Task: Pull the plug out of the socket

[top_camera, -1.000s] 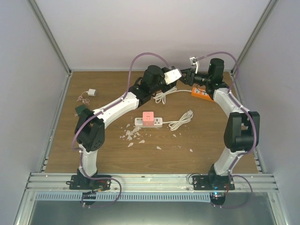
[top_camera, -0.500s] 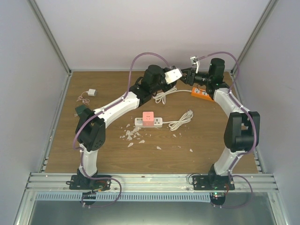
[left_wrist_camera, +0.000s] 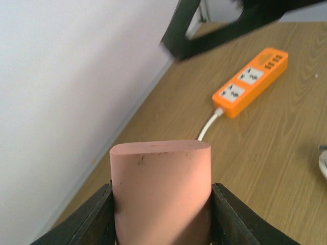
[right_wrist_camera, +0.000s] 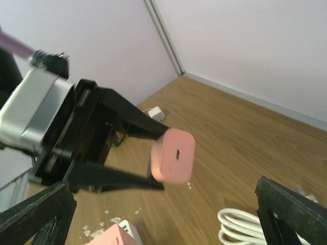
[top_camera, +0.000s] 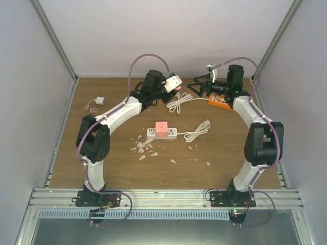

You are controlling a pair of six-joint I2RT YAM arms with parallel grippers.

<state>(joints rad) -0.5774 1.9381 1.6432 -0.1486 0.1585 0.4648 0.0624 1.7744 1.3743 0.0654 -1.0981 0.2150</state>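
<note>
Next I will move my left gripper left in the top view and down, to release the plug on bare wood beside the white adapter, clear of the strips.
My left gripper is shut on a pink plug, a rounded block held in the air above the back of the table. The same plug shows a small slot in its end face in the right wrist view, with the left gripper's black fingers on both sides. From above the plug sits just left of my right gripper, which stands wide open and holds nothing. An orange socket strip lies flat on the table below the right wrist, apart from the plug.
A white socket strip carrying a pink cube lies mid-table beside a coiled white cable. Another white coil lies under the grippers. A small white adapter sits far left. White crumbs litter the wood.
My right gripper has opened wide from shut. The left arm has swung left with the pink plug, so the two grippers now stand apart.
</note>
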